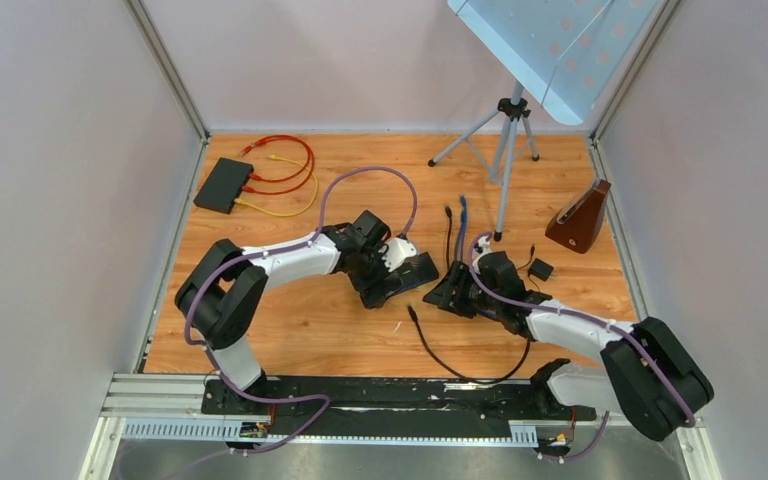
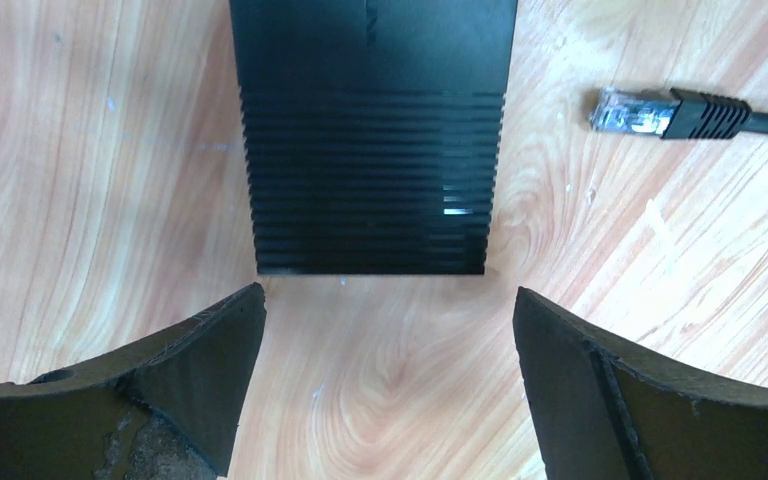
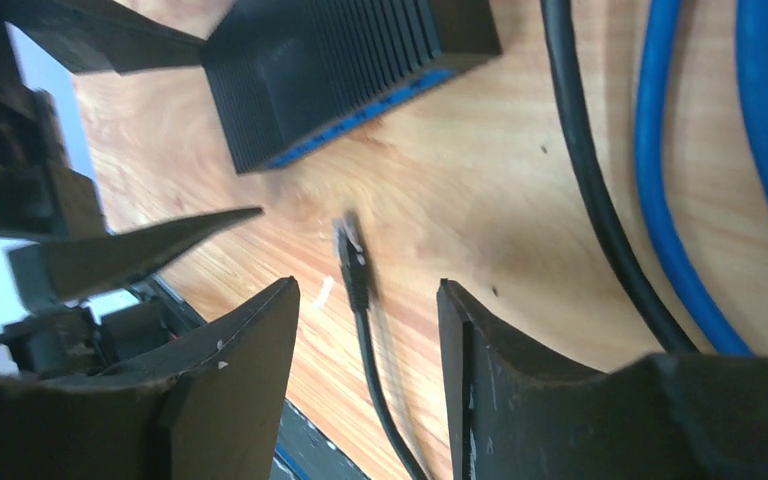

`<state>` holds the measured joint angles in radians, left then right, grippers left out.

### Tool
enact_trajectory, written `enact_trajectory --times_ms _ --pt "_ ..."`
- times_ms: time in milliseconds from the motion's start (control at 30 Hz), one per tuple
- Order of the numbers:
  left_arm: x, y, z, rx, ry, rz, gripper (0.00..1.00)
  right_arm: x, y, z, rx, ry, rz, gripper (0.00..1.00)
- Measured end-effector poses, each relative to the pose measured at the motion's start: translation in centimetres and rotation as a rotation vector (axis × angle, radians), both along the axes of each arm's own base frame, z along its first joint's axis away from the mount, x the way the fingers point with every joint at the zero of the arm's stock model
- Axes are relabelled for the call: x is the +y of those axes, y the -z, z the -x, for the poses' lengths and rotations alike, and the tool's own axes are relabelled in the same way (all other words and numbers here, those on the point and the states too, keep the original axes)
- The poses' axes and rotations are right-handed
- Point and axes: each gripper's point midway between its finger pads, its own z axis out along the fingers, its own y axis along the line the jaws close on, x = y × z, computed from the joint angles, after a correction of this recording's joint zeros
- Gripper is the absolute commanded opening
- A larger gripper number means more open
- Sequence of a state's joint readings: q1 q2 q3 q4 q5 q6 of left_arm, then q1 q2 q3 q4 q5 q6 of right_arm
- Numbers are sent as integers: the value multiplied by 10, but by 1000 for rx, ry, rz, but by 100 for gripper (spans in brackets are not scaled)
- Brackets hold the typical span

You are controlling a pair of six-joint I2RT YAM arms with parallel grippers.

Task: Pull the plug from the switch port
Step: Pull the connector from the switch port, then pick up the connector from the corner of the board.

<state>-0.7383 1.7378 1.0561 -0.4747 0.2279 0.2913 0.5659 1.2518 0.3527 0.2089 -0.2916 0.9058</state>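
The right gripper moves back and down onto the thin black cable just behind that plug (image 1: 420, 331) (image 3: 366, 340) next, as it already lies clear of the blue ports.
The black ribbed switch (image 2: 370, 140) lies flat on the wooden table, just ahead of my left gripper (image 2: 390, 335). That gripper is open wide, with only bare wood between its fingers. The black cable's clear-tipped plug (image 2: 640, 110) lies loose on the table, apart from the switch. In the right wrist view the plug (image 3: 352, 255) sits a short way from the blue ports of the switch (image 3: 340, 70). Its cable runs between the fingers of my open right gripper (image 3: 365, 300), untouched. From above, the switch (image 1: 410, 283), plug (image 1: 412, 312), left gripper (image 1: 397, 268) and right gripper (image 1: 452, 297) cluster mid-table.
A second black switch (image 1: 224, 185) with red and yellow cables sits at the back left. A tripod (image 1: 505, 150) stands at the back, with a brown wedge-shaped object (image 1: 580, 220) and a small black adapter (image 1: 540, 270) on the right. Blue cables (image 3: 660, 170) and another black cable (image 3: 585, 150) lie beside my right gripper.
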Motion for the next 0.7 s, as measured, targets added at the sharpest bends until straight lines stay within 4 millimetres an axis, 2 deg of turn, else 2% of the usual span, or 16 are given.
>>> enact_trajectory --times_ms 133,267,467,600,700 --pt "8 -9 0 -31 -31 -2 100 -13 3 18 10 -49 72 53" --pt "14 -30 -6 -115 -96 49 100 -14 6 38 26 -125 116 50" --pt "30 -80 -26 -325 -267 181 100 6 11 66 57 -299 212 48" --pt "50 -115 -34 -488 -397 277 100 19 13 78 45 -379 277 45" --pt "68 -133 -36 -578 -487 320 100 20 21 81 57 -391 350 43"
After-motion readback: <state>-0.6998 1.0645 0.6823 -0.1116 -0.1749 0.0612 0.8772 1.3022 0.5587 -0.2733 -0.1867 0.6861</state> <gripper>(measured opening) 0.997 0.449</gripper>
